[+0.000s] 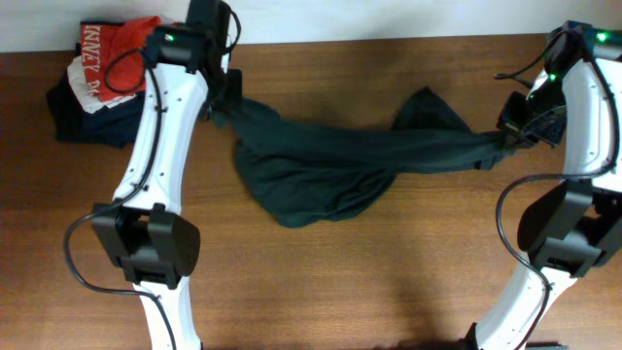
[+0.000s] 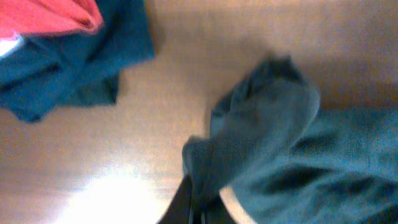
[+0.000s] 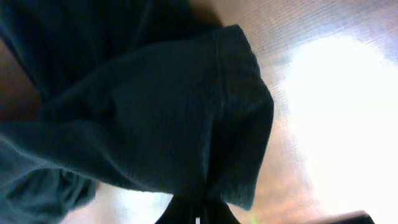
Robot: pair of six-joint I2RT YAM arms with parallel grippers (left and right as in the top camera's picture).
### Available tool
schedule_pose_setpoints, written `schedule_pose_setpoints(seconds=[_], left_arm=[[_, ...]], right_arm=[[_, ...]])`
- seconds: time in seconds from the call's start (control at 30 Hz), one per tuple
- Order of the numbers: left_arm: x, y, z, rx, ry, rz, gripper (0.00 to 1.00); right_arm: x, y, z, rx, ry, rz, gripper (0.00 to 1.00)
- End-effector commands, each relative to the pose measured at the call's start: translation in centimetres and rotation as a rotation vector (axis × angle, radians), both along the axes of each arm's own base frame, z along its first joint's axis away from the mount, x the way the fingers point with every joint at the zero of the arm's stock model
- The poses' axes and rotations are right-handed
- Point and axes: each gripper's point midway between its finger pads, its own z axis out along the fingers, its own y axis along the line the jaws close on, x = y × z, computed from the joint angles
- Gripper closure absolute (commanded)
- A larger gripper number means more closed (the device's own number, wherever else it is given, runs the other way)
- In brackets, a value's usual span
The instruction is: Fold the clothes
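The dark T-shirt goes down in my left gripper toward the wooden table next, and then the gripper shifts slightly away from the pile.
The dark T-shirt [image 1: 330,160] hangs stretched between my two grippers above the wooden table, its middle sagging onto the wood. No white letters show on it. My left gripper [image 1: 222,105] is shut on the shirt's left end; in the left wrist view the cloth [image 2: 273,143] bunches at the closed fingers [image 2: 196,208]. My right gripper [image 1: 510,136] is shut on the shirt's right end; in the right wrist view a sleeve with a stitched hem [image 3: 186,106] hangs from the closed fingers [image 3: 199,211].
A pile of dark navy garments [image 1: 83,112] with a red-orange shirt [image 1: 112,63] on top lies at the table's back left, behind the left arm. It also shows in the left wrist view [image 2: 62,56]. The table's back edge runs along the top.
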Motion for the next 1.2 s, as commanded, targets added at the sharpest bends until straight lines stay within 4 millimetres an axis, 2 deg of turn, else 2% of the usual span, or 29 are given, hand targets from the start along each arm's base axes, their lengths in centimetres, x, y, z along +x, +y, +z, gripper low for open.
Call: schedule_pose_setpoints(seconds=[0.0,0.07,0.1,0.17,0.2,0.3,0.4,0.43,0.47,0.5,0.53,0.6,0.63,0.7,0.8,0.87,0.97,1.17], left_arm=[[2.8,0.5,-2.5,0.012,-0.091,0.026,0.99],[4.5,0.1,-3.7,-0.001,-0.155,0.027,0.99],[5.0,-0.1,-4.5,-0.005,-0.173,0.026,0.99],[5.4,-0.1,-5.7,-0.007,-0.185,0.025,0.99],[5.4,-0.1,-6.0,-0.007,-0.185,0.026,0.99],[5.3,-0.1,-6.6,-0.005,-0.176,0.026,0.99],[5.3,-0.1,-6.6,-0.005,-0.176,0.026,0.99],[5.2,-0.1,-6.7,-0.004,-0.172,0.025,0.99],[5.1,-0.1,-6.7,-0.003,-0.168,0.026,0.98],[5.0,-0.1,-6.8,-0.002,-0.160,0.025,0.90],[4.7,0.0,-6.9,0.001,-0.149,0.025,0.91],[4.6,0.0,-7.0,0.002,-0.142,0.025,0.91],[4.6,0.0,-7.0,0.002,-0.142,0.025,0.95],[4.6,0.0,-7.0,0.002,-0.142,0.025,0.99],[4.6,0.0,-7.0,0.002,-0.142,0.025,0.99],[4.5,0.0,-7.1,0.002,-0.140,0.025,0.99],[4.5,0.1,-7.1,0.003,-0.138,0.025,0.92],[4.5,0.1,-7.1,0.003,-0.137,0.025,0.89]], right_arm=[[3.5,0.4,-2.3,-0.016,-0.076,0.031,0.93],[5.7,0.5,-2.9,-0.032,-0.142,0.043,0.74],[6.5,0.6,-3.3,-0.037,-0.159,0.050,0.59],[6.8,0.3,-4.0,-0.045,-0.158,0.057,0.07],[6.7,-0.1,-4.2,-0.057,-0.148,0.052,0.01],[5.0,-1.6,-4.4,-0.083,-0.088,0.029,0.00],[4.4,-2.9,-5.8,-0.076,-0.049,0.010,0.35],[4.4,-3.2,-6.5,-0.071,-0.036,0.005,0.43],[4.5,-3.3,-7.3,-0.069,-0.026,0.004,0.48],[4.6,-3.3,-7.9,-0.065,-0.020,0.004,0.55],[4.9,-3.3,-8.2,-0.065,-0.026,0.005,0.57],[5.8,-3.5,-8.6,-0.074,-0.055,0.005,0.53],[6.1,-3.7,-9.0,-0.075,-0.060,0.002,0.52],[6.5,-3.2,-9.7,-0.042,-0.066,0.003,0.52],[7.3,-3.0,-10.8,-0.030,-0.083,0.012,0.56],[7.8,-2.5,-11.1,-0.002,-0.105,0.053,0.56],[7.9,-2.4,-11.9,0.012,-0.102,0.074,0.52],[7.0,-4.2,-12.4,-0.091,-0.047,0.085,0.50]])
